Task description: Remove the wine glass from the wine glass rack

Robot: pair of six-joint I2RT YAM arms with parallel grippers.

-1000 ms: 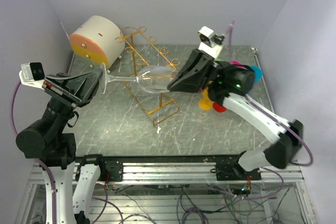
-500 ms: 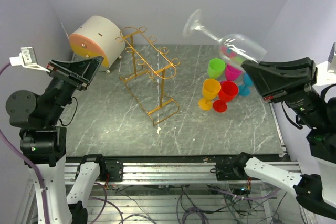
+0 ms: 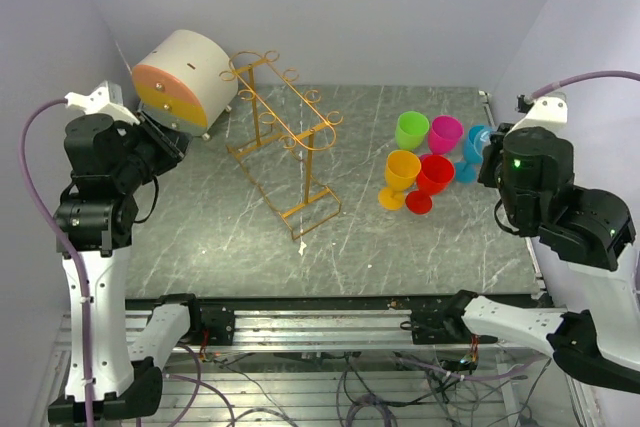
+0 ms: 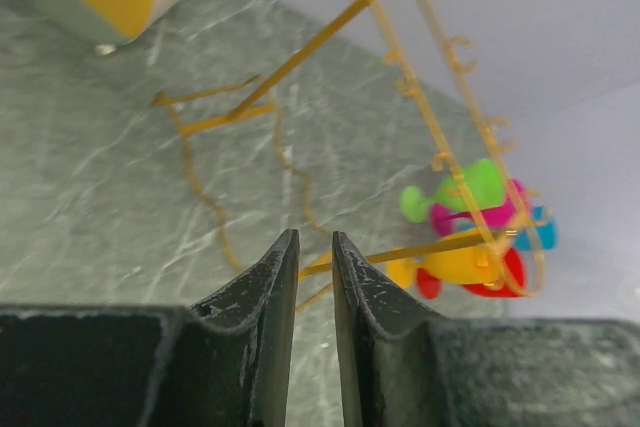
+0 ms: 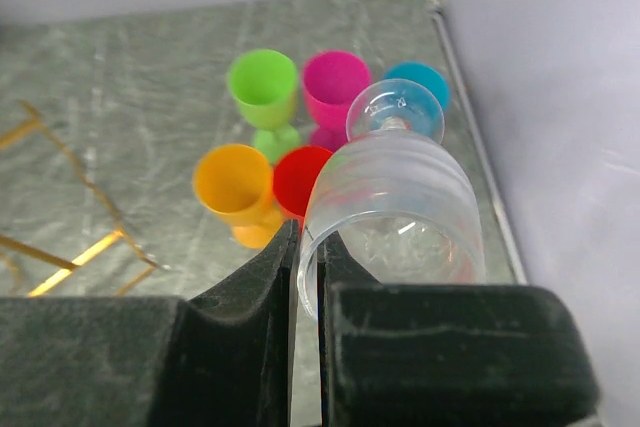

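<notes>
My right gripper will next tilt down, lower the sideways glass to the bare tabletop [image 3: 469,195] beside the red cup and release.
The clear wine glass [image 5: 400,197] shows in the right wrist view, held nearly upright in the air with its foot pointing down towards the coloured cups. My right gripper [image 5: 308,232] is shut on the wall of its rim. In the top view the glass is hidden by the raised right arm [image 3: 545,187]. The gold wire wine glass rack [image 3: 285,137] stands on the table's left half with nothing hanging from it. My left gripper [image 4: 315,237] is held up at the left, well off the rack [image 4: 300,47], its jaws a narrow gap apart and holding nothing.
Coloured plastic cups are grouped at the right: green [image 3: 411,130], pink [image 3: 445,133], blue [image 3: 472,147], orange [image 3: 402,172] and red [image 3: 435,174]. A round white-and-orange drawer box [image 3: 185,77] sits at the back left beside the rack. Walls close in on both sides.
The right arm has carried the wine glass off the rack, up and to the right, then drawn back over the cups. The left arm has let go of the foot and turned its gripper downward.
</notes>
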